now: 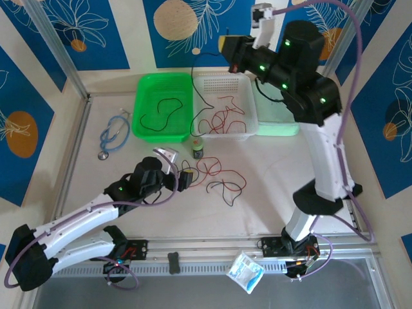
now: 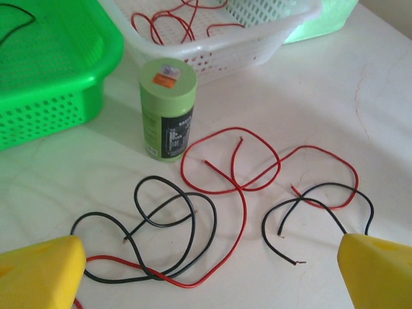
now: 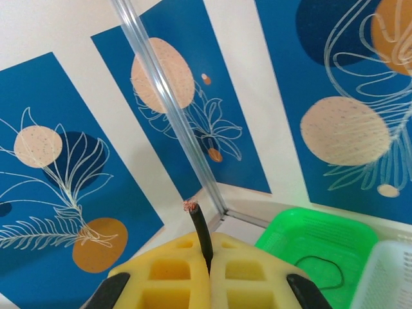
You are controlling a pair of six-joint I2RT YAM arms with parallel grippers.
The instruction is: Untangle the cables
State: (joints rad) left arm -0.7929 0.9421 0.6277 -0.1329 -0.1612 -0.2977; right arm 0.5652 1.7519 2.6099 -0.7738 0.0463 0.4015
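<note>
The robot should move its right gripper over the green basket (image 3: 322, 257) and bring the black cable down inside before letting go of it.
A loose tangle of thin red and black cables (image 1: 215, 177) lies on the table in front of my left gripper (image 1: 177, 168). In the left wrist view a black cable (image 2: 168, 219) loops over a red cable (image 2: 243, 193), and another black cable (image 2: 315, 209) crosses a red end to the right. My left gripper (image 2: 209, 283) is open, its yellow fingers (image 2: 40, 273) apart and just short of the tangle. My right gripper (image 1: 225, 45) is raised high at the back, shut on a black cable (image 3: 201, 232) whose bare copper tip sticks out above the pads. That cable (image 1: 192, 80) hangs down toward the baskets.
A green basket (image 1: 145, 90) holds a black cable (image 1: 158, 114). The white basket (image 1: 248, 90) beside it holds red cables (image 1: 222, 119). A small green bottle (image 1: 197, 148) stands in front of them. A blue stethoscope (image 1: 114, 134) lies at the left, a packet (image 1: 245, 271) at the near edge.
</note>
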